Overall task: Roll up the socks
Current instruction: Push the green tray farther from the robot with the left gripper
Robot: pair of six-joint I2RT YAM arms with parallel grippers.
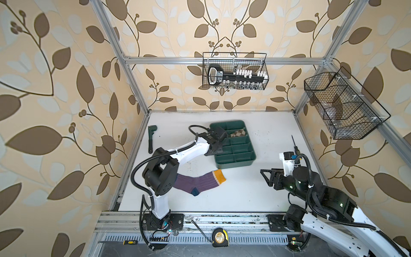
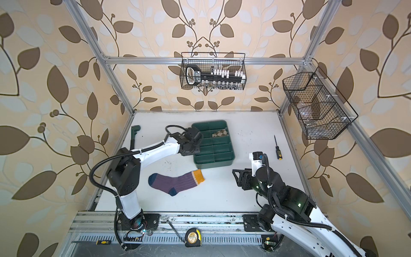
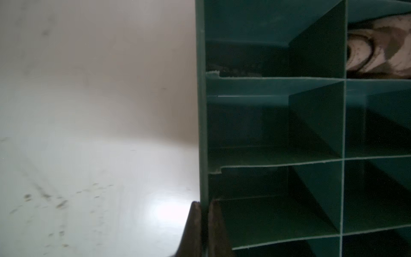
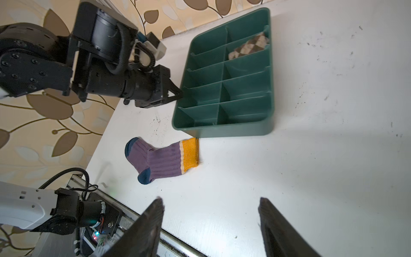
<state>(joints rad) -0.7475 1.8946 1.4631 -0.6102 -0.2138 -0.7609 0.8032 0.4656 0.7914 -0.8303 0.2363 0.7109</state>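
Note:
The left gripper will next slide the tray (image 1: 235,163) slightly back and to the bare tabletop across it from the gripper, and let go of the tray's side clear of the nearby purple sock.
A purple ribbed sock (image 1: 198,181) (image 2: 175,181) (image 4: 162,159) with navy toe and heel and a mustard cuff lies flat on the white table, in front of a green divided tray (image 1: 235,163) (image 2: 213,163) (image 4: 222,131). A tan-and-brown argyle sock (image 1: 239,133) (image 2: 220,133) (image 3: 378,51) (image 4: 249,46) sits bunched in a far compartment of the tray. My left gripper (image 3: 203,203) (image 4: 180,94) is shut on the tray's left wall (image 3: 201,111), one finger on each side. My right gripper (image 4: 210,200) (image 1: 265,178) stands open and empty at the right, apart from the purple sock.
A green wrench (image 1: 151,138) lies by the table's left edge and a screwdriver (image 1: 295,144) at the right. Two wire baskets (image 1: 235,71) (image 1: 342,106) hang on the frame. A tape measure (image 1: 220,237) and a second screwdriver (image 1: 130,242) lie on the front rail.

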